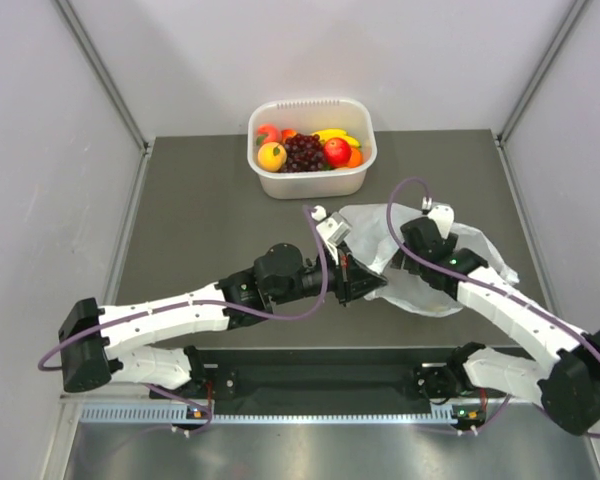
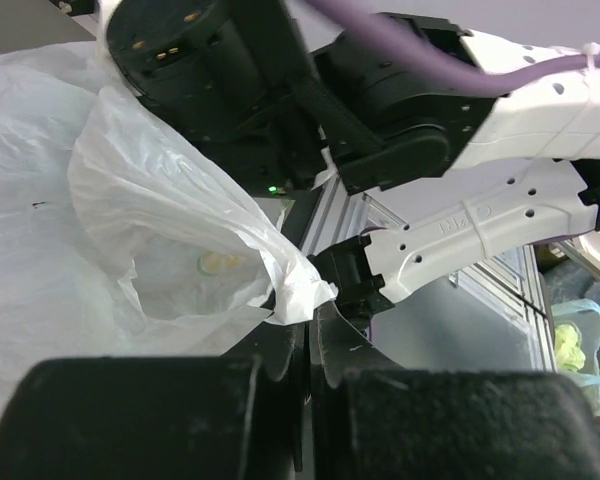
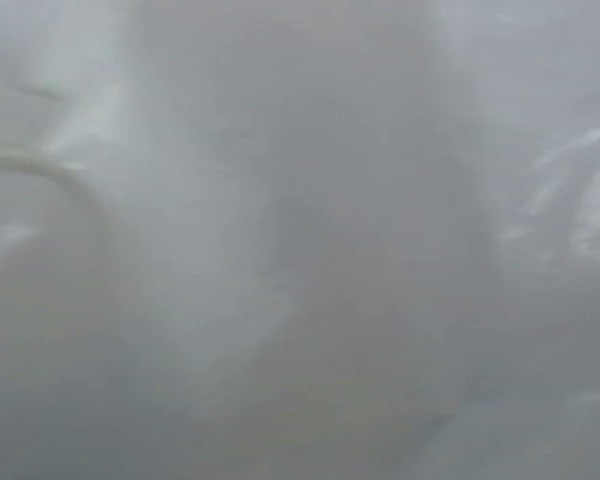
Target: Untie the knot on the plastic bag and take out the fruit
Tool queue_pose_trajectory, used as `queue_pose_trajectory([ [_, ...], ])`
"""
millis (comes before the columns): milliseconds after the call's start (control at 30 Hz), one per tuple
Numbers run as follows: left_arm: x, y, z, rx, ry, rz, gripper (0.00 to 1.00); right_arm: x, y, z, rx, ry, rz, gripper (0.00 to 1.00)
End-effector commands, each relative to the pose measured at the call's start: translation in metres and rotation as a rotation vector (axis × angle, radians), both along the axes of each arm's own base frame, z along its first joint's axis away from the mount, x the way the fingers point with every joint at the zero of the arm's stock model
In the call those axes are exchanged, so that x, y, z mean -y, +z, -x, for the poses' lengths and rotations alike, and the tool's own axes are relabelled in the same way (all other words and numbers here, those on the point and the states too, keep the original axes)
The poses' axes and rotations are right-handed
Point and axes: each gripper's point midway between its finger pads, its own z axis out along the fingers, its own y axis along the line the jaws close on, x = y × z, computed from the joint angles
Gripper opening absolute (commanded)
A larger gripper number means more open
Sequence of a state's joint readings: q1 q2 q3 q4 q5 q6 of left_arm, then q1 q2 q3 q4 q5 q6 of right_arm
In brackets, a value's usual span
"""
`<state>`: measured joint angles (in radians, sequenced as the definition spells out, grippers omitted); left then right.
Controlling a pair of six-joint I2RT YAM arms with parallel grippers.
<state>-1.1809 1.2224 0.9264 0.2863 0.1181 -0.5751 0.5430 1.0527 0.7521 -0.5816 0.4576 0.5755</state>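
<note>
I will next reach down deeper into the bag with my right gripper and then close it inside, because the plastic is wide open beside my left gripper.
The plastic bag [image 1: 420, 270] is crumpled and open, its edge held up above the dark table, right of centre. My left gripper [image 1: 367, 282] is shut on a fold of its edge; in the left wrist view the jaws [image 2: 315, 308] stand closed on a pinched tip of the bag [image 2: 160, 220]. A faint yellowish spot [image 2: 216, 263] shows through the plastic. My right gripper [image 1: 408, 250] is pressed into the bag from the right, its fingers hidden. The right wrist view shows only blurred white plastic [image 3: 300, 240]. No knot shows. Fruit [image 1: 302, 152] lies in the white tub [image 1: 311, 182].
The tub stands at the back centre and holds a yellow-orange round fruit [image 1: 272, 156], a red apple [image 1: 337, 151], grapes and bananas [image 1: 332, 134]. Grey walls close in the table on three sides. The right arm [image 2: 460, 230] crosses close in front of the left wrist camera.
</note>
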Motion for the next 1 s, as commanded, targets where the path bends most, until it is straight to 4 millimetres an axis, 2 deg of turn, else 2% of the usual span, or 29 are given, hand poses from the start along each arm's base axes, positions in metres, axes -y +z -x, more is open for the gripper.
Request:
queue_pose_trajectory([
  [0,0.002,-0.01,0.0,0.023,0.0,0.004,0.0,0.015,0.007,-0.032,0.137,-0.178,0.025,0.81],
  [67,0.003,-0.032,-0.001,0.003,0.001,-0.038,0.0,0.016,0.001,-0.041,0.161,-0.203,0.031,0.93],
  [100,0.002,-0.048,0.0,-0.012,0.001,-0.067,0.0,0.018,-0.001,-0.044,0.174,-0.214,0.042,0.95],
  [167,0.003,-0.067,0.004,-0.048,-0.016,-0.092,0.0,0.019,-0.011,-0.048,0.176,-0.224,0.058,0.96],
  [200,0.002,-0.084,0.005,-0.077,-0.018,-0.117,0.0,0.022,-0.009,-0.054,0.208,-0.249,0.051,0.96],
  [267,0.002,-0.093,0.009,-0.09,-0.031,-0.115,0.0,0.026,-0.018,-0.057,0.214,-0.28,0.064,0.96],
  [300,0.002,-0.104,0.011,-0.109,-0.034,-0.132,0.0,0.031,-0.016,-0.063,0.247,-0.317,0.065,0.95],
  [400,0.003,-0.109,0.014,-0.117,-0.047,-0.134,0.0,0.045,-0.029,-0.067,0.257,-0.383,0.077,0.94],
  [500,0.004,-0.112,0.014,-0.11,-0.05,-0.142,0.0,0.054,-0.043,-0.075,0.26,-0.423,0.071,0.93],
  [533,0.005,-0.112,0.014,-0.109,-0.05,-0.143,0.0,0.053,-0.042,-0.081,0.282,-0.434,0.056,0.93],
  [567,0.005,-0.112,0.014,-0.106,-0.05,-0.145,0.0,0.055,-0.051,-0.083,0.259,-0.435,0.073,0.93],
  [633,0.006,-0.115,0.013,-0.106,-0.047,-0.153,0.0,0.054,-0.046,-0.091,0.256,-0.448,0.073,0.91],
  [733,0.007,-0.117,0.013,-0.112,-0.047,-0.159,0.0,0.055,-0.045,-0.102,0.259,-0.473,0.063,0.81],
  [767,0.007,-0.117,0.013,-0.11,-0.048,-0.159,0.0,0.053,-0.049,-0.105,0.254,-0.471,0.065,0.69],
  [800,0.007,-0.116,0.012,-0.111,-0.045,-0.156,0.0,0.053,-0.054,-0.106,0.236,-0.461,0.069,0.62],
  [833,0.007,-0.116,0.012,-0.109,-0.045,-0.158,0.0,0.049,-0.049,-0.113,0.234,-0.457,0.065,0.55],
  [867,0.007,-0.117,0.012,-0.109,-0.044,-0.161,0.0,0.051,-0.055,-0.109,0.196,-0.455,0.092,0.42],
  [900,0.006,-0.116,0.012,-0.107,-0.041,-0.16,0.0,0.051,-0.056,-0.109,0.19,-0.452,0.094,0.36],
  [933,0.006,-0.115,0.011,-0.105,-0.037,-0.161,0.0,0.052,-0.057,-0.107,0.19,-0.452,0.094,0.22],
  [967,0.005,-0.116,0.01,-0.105,-0.026,-0.164,0.0,0.049,-0.05,-0.107,0.209,-0.445,0.071,0.16],
])
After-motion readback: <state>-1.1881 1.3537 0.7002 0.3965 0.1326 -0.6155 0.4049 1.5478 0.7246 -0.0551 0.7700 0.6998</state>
